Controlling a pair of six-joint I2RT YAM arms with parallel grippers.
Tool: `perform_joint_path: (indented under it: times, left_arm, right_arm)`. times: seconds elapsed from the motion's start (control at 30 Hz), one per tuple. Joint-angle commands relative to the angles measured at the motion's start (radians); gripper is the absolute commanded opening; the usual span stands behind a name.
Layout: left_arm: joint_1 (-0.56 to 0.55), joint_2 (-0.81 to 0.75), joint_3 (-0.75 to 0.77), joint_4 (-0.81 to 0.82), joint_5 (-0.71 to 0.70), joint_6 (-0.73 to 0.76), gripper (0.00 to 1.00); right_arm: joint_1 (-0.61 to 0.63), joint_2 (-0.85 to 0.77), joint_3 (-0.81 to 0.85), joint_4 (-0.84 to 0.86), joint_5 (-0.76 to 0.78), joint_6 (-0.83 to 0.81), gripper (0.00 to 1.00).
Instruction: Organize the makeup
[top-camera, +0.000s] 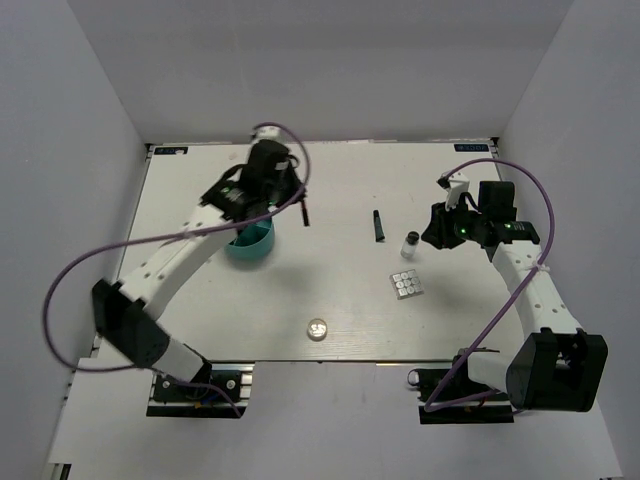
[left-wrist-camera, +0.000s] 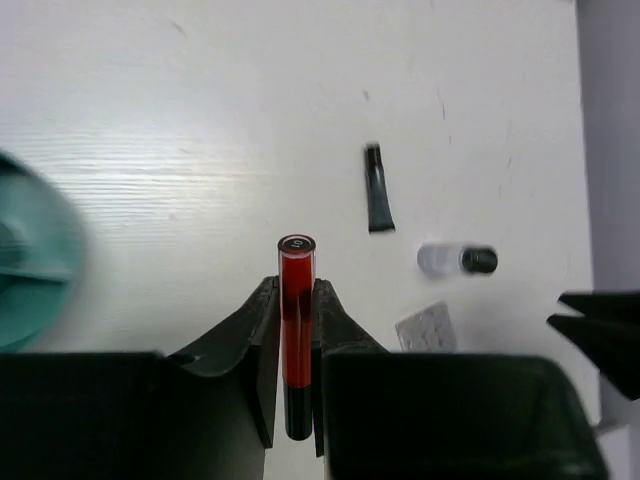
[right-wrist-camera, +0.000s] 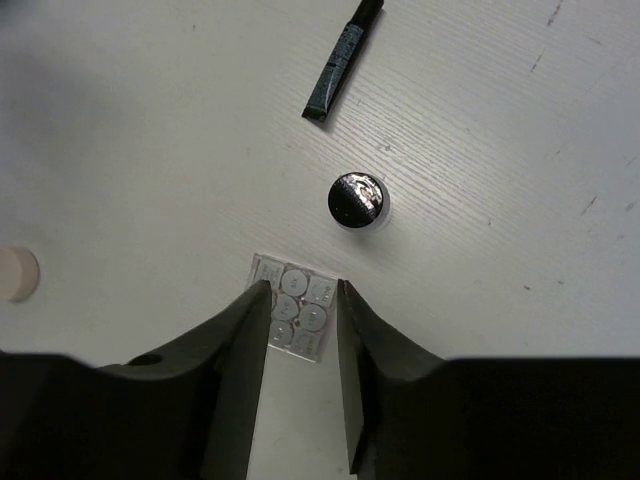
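Observation:
I will move the red lip gloss tube across and down into the teal holder (left-wrist-camera: 32, 262) with my left gripper next and let go of it, because the holder is below it, to its left in the top view.
My left gripper (top-camera: 297, 197) is shut on a thin red and black lip gloss tube and holds it above the table, just right of the teal cup-like holder (top-camera: 250, 241). The lip gloss tube shows in the top view (top-camera: 304, 212) as a dark stick. My right gripper (right-wrist-camera: 302, 292) is open and empty, held above the square grey-panned palette (right-wrist-camera: 292, 312), which shows between its jaws. A small white bottle with a black cap (right-wrist-camera: 357, 198) stands beyond the palette. A short black tube (right-wrist-camera: 342, 58) lies farther off. A tiny round clear jar (top-camera: 318, 327) sits near the table's front edge.
The teal holder's rim (left-wrist-camera: 35, 262) shows at the left edge of the left wrist view. The short black tube (left-wrist-camera: 378, 188), bottle (left-wrist-camera: 458, 260) and palette (left-wrist-camera: 428, 328) lie right of the held lip gloss tube. Grey walls enclose the white table (top-camera: 200, 330).

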Motion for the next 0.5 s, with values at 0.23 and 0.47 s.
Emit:
perform_joint_path:
  times: [0.23, 0.47]
  left_arm:
    - [0.167, -0.419, -0.255, 0.02, -0.468, -0.108, 0.0]
    - [0.244, -0.426, -0.302, -0.007, -0.642, -0.093, 0.0]
  right_arm:
    - [-0.003, -0.022, -0.007, 0.025, -0.057, -0.011, 0.24]
    - [0.001, -0.011, 0.013, 0.02, -0.061, -0.005, 0.25]
